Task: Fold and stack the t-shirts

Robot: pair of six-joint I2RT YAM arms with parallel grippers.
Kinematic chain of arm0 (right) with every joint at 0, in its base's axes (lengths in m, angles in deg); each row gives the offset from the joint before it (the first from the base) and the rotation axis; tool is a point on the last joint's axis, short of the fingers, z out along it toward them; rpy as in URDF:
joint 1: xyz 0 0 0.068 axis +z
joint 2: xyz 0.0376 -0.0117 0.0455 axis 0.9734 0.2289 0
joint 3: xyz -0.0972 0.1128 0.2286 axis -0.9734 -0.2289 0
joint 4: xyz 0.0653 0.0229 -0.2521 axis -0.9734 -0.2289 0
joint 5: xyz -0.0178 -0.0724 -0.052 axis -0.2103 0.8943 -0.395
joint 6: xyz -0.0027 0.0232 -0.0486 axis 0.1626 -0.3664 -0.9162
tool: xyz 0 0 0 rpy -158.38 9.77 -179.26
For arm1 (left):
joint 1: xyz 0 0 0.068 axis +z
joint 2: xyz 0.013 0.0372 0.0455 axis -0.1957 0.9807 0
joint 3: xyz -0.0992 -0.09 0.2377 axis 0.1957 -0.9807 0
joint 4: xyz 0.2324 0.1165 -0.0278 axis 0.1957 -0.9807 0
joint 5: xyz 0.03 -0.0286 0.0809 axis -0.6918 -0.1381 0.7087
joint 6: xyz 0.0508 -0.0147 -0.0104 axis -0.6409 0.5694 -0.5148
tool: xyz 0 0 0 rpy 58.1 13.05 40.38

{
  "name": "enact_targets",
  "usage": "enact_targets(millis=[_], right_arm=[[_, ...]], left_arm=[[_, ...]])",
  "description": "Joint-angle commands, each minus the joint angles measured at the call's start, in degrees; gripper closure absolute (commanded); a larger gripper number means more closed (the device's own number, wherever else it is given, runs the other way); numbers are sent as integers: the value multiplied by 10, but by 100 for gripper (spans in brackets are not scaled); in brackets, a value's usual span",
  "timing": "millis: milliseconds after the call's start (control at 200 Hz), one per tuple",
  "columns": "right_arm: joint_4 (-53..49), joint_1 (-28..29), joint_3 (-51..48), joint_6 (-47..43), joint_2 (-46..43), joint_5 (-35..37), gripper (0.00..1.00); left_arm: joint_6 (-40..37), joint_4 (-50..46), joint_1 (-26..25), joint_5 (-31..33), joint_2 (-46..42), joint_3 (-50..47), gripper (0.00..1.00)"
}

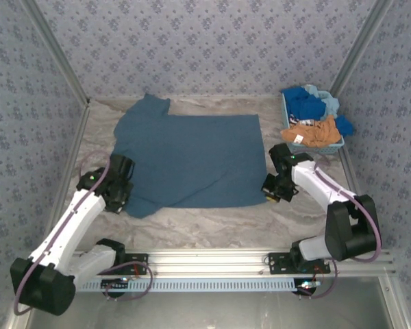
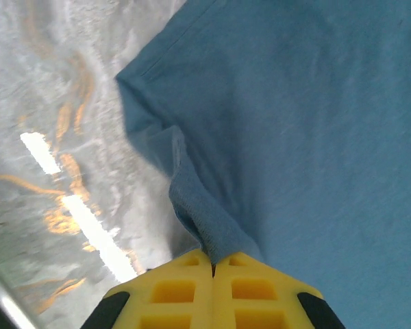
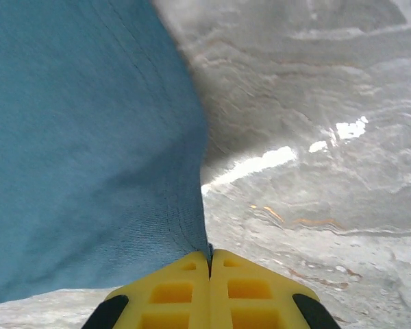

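Note:
The shirt still lies unfolded, so the robot's left gripper should take the bunched cloth outward over the shirt's side short of the sleeve (image 1: 127, 147) and let go of it there.
A dusty slate-blue t-shirt (image 1: 188, 156) lies spread on the marbled table, one sleeve pointing to the far left. My left gripper (image 1: 121, 199) is shut on the shirt's near-left part, where the cloth (image 2: 212, 233) bunches into the yellow jaws (image 2: 213, 269). At the shirt's near-right corner my right gripper (image 1: 269, 192) is shut on the hem (image 3: 192, 226), which runs straight into the closed yellow jaws (image 3: 209, 259). More t-shirts sit in the basket at the back right: bright blue (image 1: 305, 104), light blue (image 1: 325, 98) and orange-brown (image 1: 315, 133).
The light-blue plastic basket (image 1: 338, 144) stands against the right wall at the back. Patterned walls close in the table on three sides. An aluminium rail (image 1: 212, 260) with both arm bases runs along the near edge. Bare marbled table (image 1: 212, 226) lies between shirt and rail.

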State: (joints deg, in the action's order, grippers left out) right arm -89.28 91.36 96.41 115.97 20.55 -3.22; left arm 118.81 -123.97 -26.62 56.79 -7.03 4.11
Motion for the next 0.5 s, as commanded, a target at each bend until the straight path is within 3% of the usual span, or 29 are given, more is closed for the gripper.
enact_targets(millis=[0, 235, 495], right_arm=[[1, -14, 33, 19, 27, -37, 100], [10, -26, 102, 20, 86, -50, 100], [4, -36, 194, 17, 155, -29, 100]], left_arm=[[-109, 85, 60, -70, 32, 30, 100], [-233, 134, 129, -178, 153, 115, 100], [-305, 109, 153, -182, 250, 215, 100]])
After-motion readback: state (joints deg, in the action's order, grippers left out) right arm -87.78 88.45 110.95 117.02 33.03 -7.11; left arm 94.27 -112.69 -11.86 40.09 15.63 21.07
